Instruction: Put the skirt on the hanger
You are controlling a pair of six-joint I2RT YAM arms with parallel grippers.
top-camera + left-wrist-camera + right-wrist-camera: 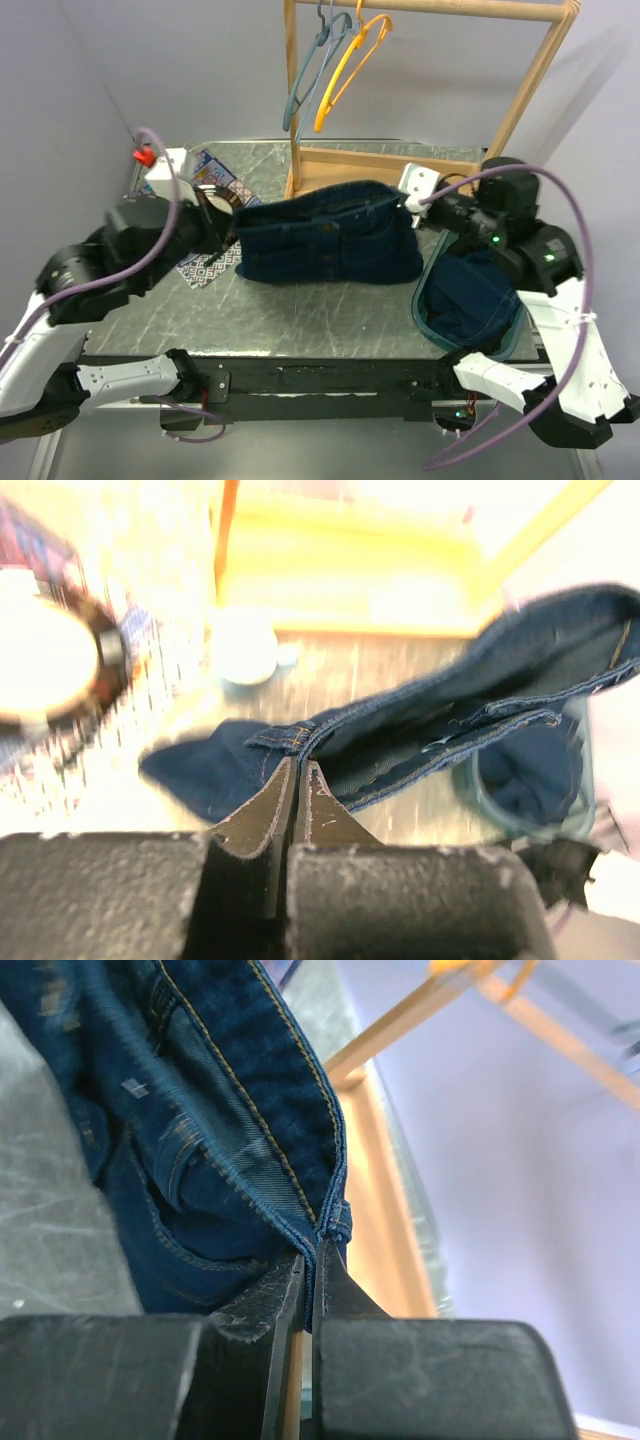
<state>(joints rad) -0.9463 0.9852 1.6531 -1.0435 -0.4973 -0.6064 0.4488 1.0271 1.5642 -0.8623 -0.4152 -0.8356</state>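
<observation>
The robot should next lower its right gripper and bring it back to release the skirt [330, 240] on the bare near tabletop, which is clear below the gripper and toward the robot's base.
A dark blue denim skirt [330, 240] is stretched between my two grippers well above the table. My left gripper [232, 222] is shut on its left waistband end; the left wrist view shows the closed tips [300, 765] pinching the stitched hem of the skirt [450, 720]. At the skirt's right end my right gripper [412, 205] is shut too, and its tips [312, 1255] clamp the waistband seam of the skirt [200, 1110]. A grey-blue hanger [303, 80] and an orange hanger [345, 75] hang from the wooden rail behind, apart from the skirt.
The wooden rack [530, 90] stands at the back, its base frame right behind the skirt. A teal basket [424, 310] holding another denim garment sits at the right front. A patterned cloth [208, 268] lies at the left.
</observation>
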